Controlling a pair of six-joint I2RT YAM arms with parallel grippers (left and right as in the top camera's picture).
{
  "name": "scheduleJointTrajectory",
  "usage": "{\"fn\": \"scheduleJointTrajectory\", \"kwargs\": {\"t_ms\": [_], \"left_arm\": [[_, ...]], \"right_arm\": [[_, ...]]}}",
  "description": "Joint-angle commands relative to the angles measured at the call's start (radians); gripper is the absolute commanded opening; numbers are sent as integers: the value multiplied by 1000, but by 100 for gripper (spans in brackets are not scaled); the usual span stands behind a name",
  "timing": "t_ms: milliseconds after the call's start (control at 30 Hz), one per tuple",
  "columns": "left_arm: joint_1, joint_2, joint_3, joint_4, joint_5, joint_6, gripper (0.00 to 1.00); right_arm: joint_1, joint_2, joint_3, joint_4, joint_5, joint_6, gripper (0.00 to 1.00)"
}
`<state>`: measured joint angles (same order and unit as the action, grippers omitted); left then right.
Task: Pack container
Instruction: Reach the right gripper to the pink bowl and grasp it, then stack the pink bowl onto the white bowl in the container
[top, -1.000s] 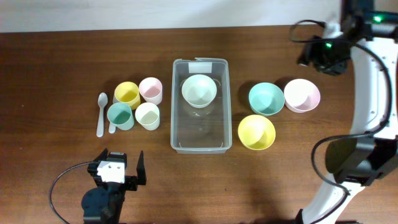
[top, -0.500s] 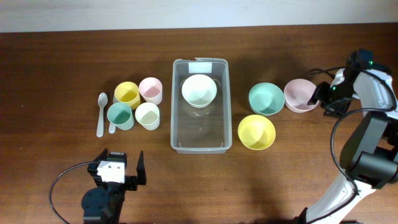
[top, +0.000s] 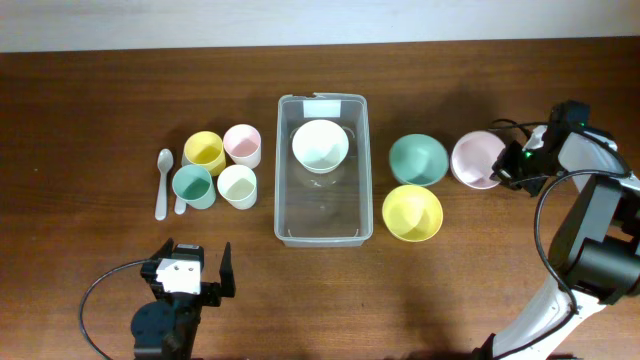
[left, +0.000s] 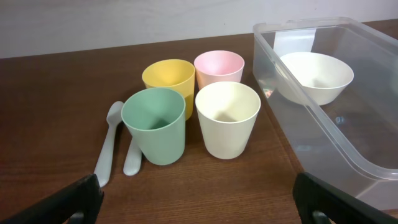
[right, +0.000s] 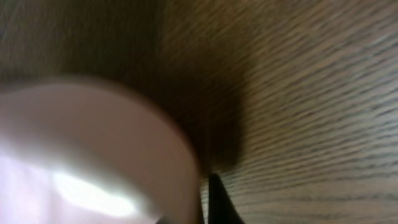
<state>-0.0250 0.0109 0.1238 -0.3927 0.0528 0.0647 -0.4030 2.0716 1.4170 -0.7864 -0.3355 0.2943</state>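
Observation:
My right gripper holds the pink bowl and will next lift and carry it past the green bowl down into the white bowl (top: 320, 146), empty in the container.
The clear container (top: 283, 180) stands at the table's middle with a white bowl (top: 320, 146) in its far end. It also shows at the right of the left wrist view (left: 348, 149). Right of the container sit a green bowl (top: 417, 160), a yellow bowl (top: 412, 212) and a pink bowl (top: 476, 160). My right gripper (top: 508, 170) is shut on the pink bowl's right rim, and the bowl looks tilted. Up close, that pink bowl (right: 81, 155) fills the left of the right wrist view, beside one dark finger (right: 217, 202). My left gripper (top: 190, 285) stands open and holds nothing, near the front edge.
Left of the container stand a yellow cup (top: 204, 152), a pink cup (top: 242, 145), a green cup (top: 193, 186) and a cream cup (top: 237, 186). Two pale spoons (top: 163, 183) lie beside them. A black cable (top: 100, 300) loops by the left arm.
My right arm came down from the back right to the pink bowl and shut on its rim. The pink bowl tipped and slid left, and the green bowl shifted slightly left. The left arm stayed still.

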Motion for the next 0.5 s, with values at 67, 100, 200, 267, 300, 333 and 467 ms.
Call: {"fn": "scheduleJointTrajectory", "kwargs": {"t_ms": [67,100,200,267,300,333,467], "left_arm": [[6,-6,-6,3,4,12,100],[6,-6,-6,3,4,12,100],[6,-6,-6,3,4,12,100],[6,-6,-6,3,4,12,100],[6,-6,-6,3,4,12,100],[6,-6,-6,3,4,12,100],[6,-6,-6,3,4,12,100]], "right_arm": [[-91,-24,8,-16,-38,29,4],[-104,-34,12,-21,-56,28,4],[-144,-123,24,-34,-179,19,4],[-133,-196,27,-33,-257,-5,4],[-112,-246,28,-36,-283,-9,4],[-93,-280,31,-37,-294,-9,4],[164,-454,108,-70,-220,-35,4]]}}
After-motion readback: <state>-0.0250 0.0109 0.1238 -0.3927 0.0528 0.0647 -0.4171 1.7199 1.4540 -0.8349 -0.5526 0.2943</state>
